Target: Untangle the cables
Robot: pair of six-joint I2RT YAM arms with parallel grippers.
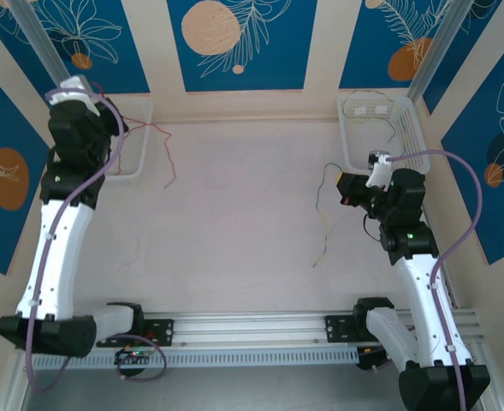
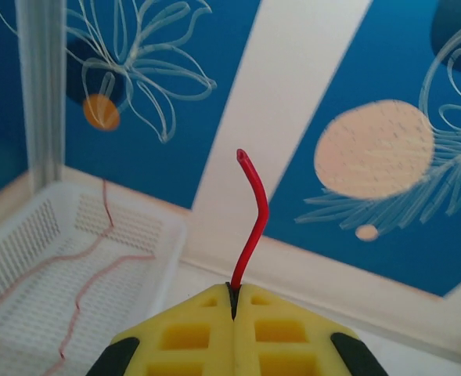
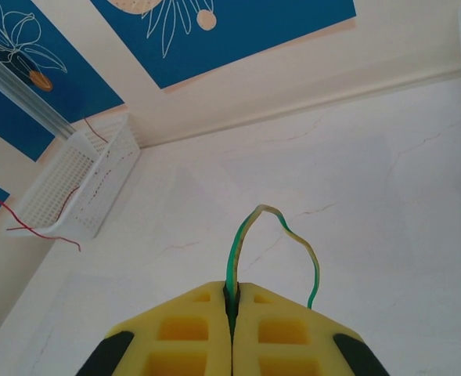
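Observation:
The white basket's bottom is below my left gripper and red cables already lie there, so my left gripper will next go down toward it and let go of the thin red cable.
My left gripper [image 2: 234,291] is shut on a thin red cable [image 2: 253,211] whose short end pokes up from between the yellow fingers. In the top view the left gripper [image 1: 115,128] hangs over the left white basket [image 1: 142,141], and the red cable [image 1: 162,145] trails from it down onto the table. Over at the right, my right gripper [image 3: 232,294] is shut on a pale yellow-green cable [image 3: 250,219] that loops out ahead of the fingers. From above, the right gripper [image 1: 344,187] holds this cable [image 1: 324,227] with its tail hanging to the table.
The left basket [image 2: 27,235] holds more red cables [image 2: 81,258]. A right white basket [image 1: 347,137] in the back right corner holds yellow-green cables [image 1: 393,116]. Blue patterned walls close in the table on three sides. The arm bases stand on a rail [image 1: 252,330] at the near edge.

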